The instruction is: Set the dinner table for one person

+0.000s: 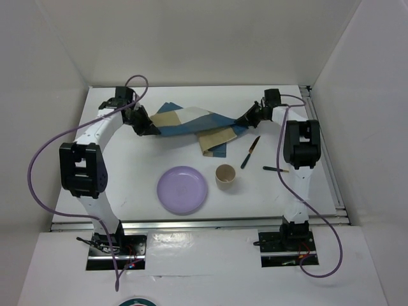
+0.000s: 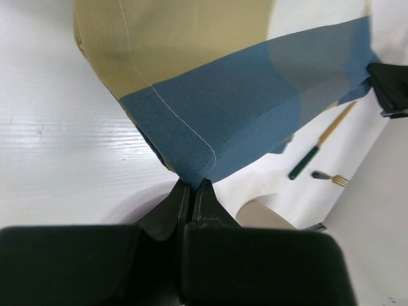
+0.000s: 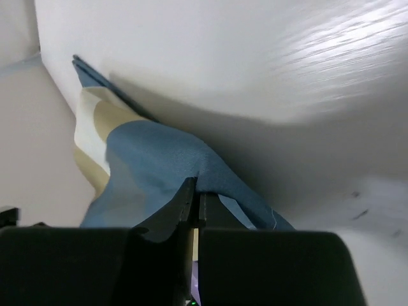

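The table's bare far strip (image 1: 146, 97) lies outward, so my left gripper will next move up and outward over it to unfold the drooping cloth, then release the corner.
The blue-and-tan checked placemat (image 1: 191, 124) hangs stretched between my two grippers above the far part of the white dinner table (image 1: 127, 172). My left gripper (image 1: 148, 127) is shut on the placemat's left corner (image 2: 191, 167). My right gripper (image 1: 245, 118) is shut on its right edge (image 3: 191, 169). Part of the cloth droops and folds onto the table (image 1: 213, 141). A purple plate (image 1: 183, 189), a tan cup (image 1: 225, 176), a green-handled knife (image 1: 250, 152) and a fork (image 1: 275, 169) lie nearer the front.
White walls enclose the table on the left, far and right sides. A metal rail (image 1: 328, 166) runs along the right edge. Purple cables (image 1: 38, 172) loop off both arms. The knife (image 2: 319, 143) and fork (image 2: 331, 178) also show in the left wrist view.
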Controlling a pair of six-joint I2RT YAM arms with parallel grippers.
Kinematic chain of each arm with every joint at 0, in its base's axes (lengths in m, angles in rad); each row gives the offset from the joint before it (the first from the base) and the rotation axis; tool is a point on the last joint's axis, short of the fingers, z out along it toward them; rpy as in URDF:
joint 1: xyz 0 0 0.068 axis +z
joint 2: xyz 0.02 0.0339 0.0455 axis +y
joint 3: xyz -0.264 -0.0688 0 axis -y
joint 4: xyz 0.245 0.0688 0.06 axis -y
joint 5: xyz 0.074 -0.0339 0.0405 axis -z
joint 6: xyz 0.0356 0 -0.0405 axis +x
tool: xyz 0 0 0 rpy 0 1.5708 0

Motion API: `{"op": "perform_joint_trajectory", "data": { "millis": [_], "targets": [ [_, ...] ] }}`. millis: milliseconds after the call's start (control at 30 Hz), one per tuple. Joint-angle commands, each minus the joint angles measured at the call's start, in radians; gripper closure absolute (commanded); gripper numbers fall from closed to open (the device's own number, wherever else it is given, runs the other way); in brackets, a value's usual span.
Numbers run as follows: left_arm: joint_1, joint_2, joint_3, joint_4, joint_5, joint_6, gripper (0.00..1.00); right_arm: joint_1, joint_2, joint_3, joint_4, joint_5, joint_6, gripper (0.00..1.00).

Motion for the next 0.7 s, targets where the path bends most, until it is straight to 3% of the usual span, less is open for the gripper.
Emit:
{"op": "perform_joint_trajectory", "data": {
  "millis": [0, 200, 500, 667],
  "targets": [
    [0.066, -0.108, 0.126, -0.058, 0.027, 0.053, 1.0, 0.008, -0.228, 0.051, -0.012, 0.118, -0.095, 1.0],
    [0.153, -0.209, 0.303, -0.171, 0.038, 0.107, 1.0, 0.039, -0.428, 0.074, -0.137, 0.222, -0.24, 1.0],
    [0.265, -0.446, 0.308, -0.245, 0.078, 0.107, 1.0, 0.11, -0.781, 0.0, -0.225, 0.402, -0.36, 1.0],
    [0.275, -0.508, 0.318, -0.274, 0.056, 0.116, 1.0, 0.128, -0.844, 0.043, -0.286, 0.426, -0.393, 1.0]
  ]
}}
